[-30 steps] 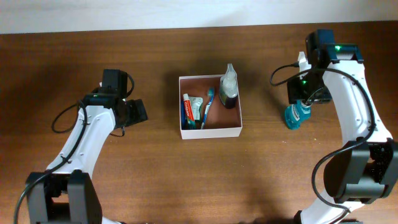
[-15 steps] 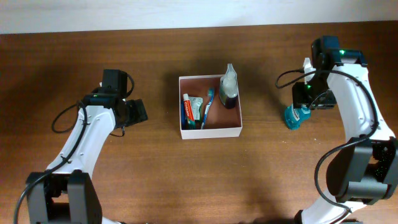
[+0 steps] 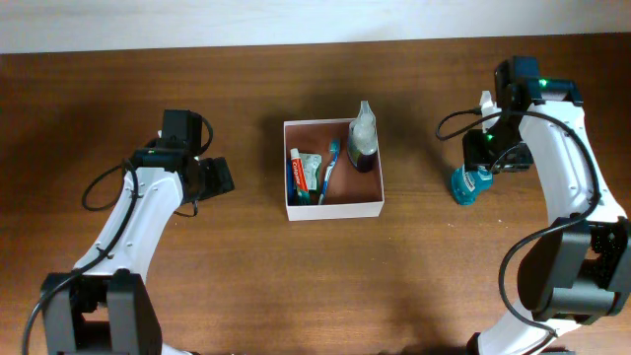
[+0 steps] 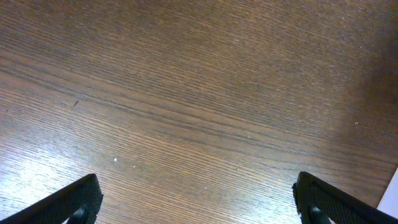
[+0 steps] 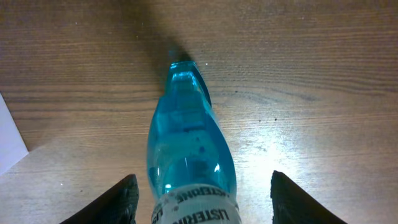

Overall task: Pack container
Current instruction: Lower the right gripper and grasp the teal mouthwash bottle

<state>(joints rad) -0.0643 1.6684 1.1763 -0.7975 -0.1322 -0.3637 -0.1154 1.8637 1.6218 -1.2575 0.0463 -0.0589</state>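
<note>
The blue mouthwash bottle (image 3: 467, 182) (image 5: 192, 162) already shows between the open fingers of my right gripper, so they will go down around the sides of the bottle below next and close.
The container (image 3: 333, 207) is a square white box with a pinkish-brown inside at the table's middle. In it lie a toothpaste tube (image 3: 308, 171), a blue toothbrush (image 3: 329, 168) and a small bottle (image 3: 362, 138) leaning on the far right rim. A blue mouthwash bottle (image 3: 467, 182) lies on the table at the right; in the right wrist view it (image 5: 186, 155) lies between the spread fingers. My right gripper (image 3: 486, 160) is open over it, fingers clear of its sides. My left gripper (image 3: 219, 176) is open and empty over bare wood, left of the container.
The wooden table runs to a pale wall edge (image 3: 296, 25) at the back. A corner of the container (image 5: 9, 137) shows at the left of the right wrist view. Cables hang beside both arms.
The right gripper moved a little right and toward the front, onto the mouthwash bottle, in the first half second, then held still. The left arm has not moved.
</note>
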